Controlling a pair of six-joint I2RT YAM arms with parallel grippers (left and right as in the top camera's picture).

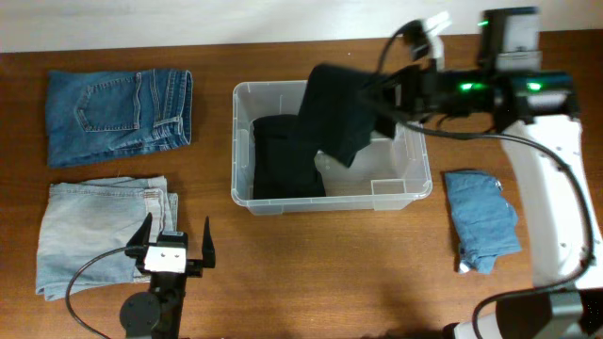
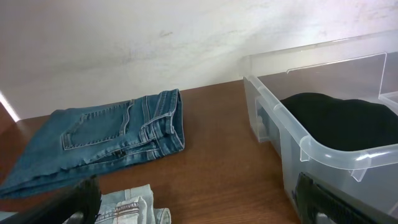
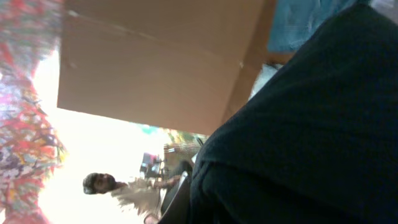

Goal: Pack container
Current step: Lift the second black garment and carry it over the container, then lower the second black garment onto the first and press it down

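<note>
The container's uncovered bottom lies below the robot's right gripper, and the container's other half is filled, so the gripper needs to tip downward and go lower to let go of the second black garment there.
The clear container (image 1: 241, 141) stands mid-table with a folded black garment (image 1: 281, 162) in its left half. My right gripper (image 1: 382, 98) is shut on a second black garment (image 1: 334, 111) and holds it tilted above the container's right half, its lower end hanging inside. That garment covers the right part of the right wrist view (image 3: 311, 124). My left gripper (image 1: 177, 232) is open and empty near the front edge, beside the light jeans. In the left wrist view the container (image 2: 323, 152) is at right with the black garment (image 2: 336, 118) in it, and the open gripper (image 2: 199, 208) is over bare wood.
Folded dark blue jeans (image 1: 118, 115) lie at the back left and also show in the left wrist view (image 2: 106, 137). Folded light jeans (image 1: 99, 231) lie at the front left. A folded blue garment (image 1: 480, 226) lies to the right of the container.
</note>
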